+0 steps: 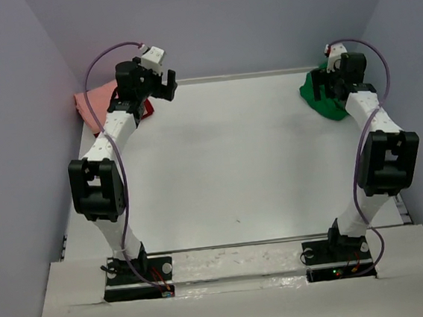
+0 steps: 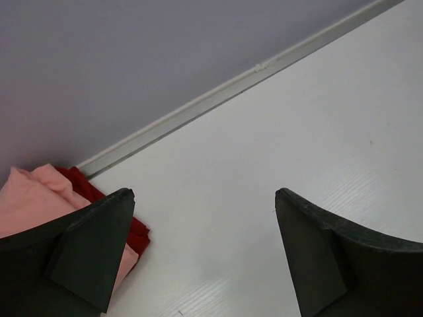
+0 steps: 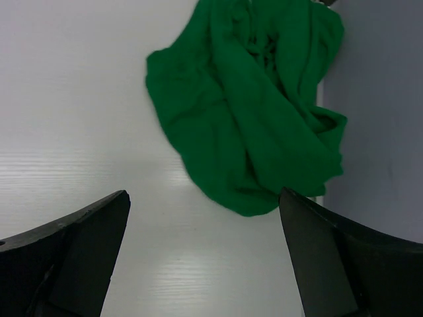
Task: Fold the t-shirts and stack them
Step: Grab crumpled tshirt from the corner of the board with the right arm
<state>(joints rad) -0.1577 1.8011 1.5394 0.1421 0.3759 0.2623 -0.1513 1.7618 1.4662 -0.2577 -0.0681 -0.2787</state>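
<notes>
Next I will move my right gripper down toward the right in the top view, onto the long fold across the green t-shirt (image 1: 316, 94) (image 3: 251, 112), since the crumpled cloth ridges there.
A crumpled bright green t-shirt (image 1: 316, 94) lies in the far right corner of the white table (image 1: 234, 164). In the right wrist view the green t-shirt (image 3: 251, 112) spreads just beyond my right gripper (image 3: 203, 193), which hangs open over bare table with nothing between its fingers. A folded salmon pink t-shirt (image 1: 94, 104) sits at the far left, with a dark red t-shirt (image 2: 137, 232) showing at its edge. My left gripper (image 2: 205, 193) is open and empty, to the right of the pink t-shirt (image 2: 33, 198).
Lavender walls close in the table on the left, back (image 1: 243, 20) and right. A pale strip (image 2: 218, 99) runs along the table's back edge. Both arm bases (image 1: 137, 278) sit at the near edge.
</notes>
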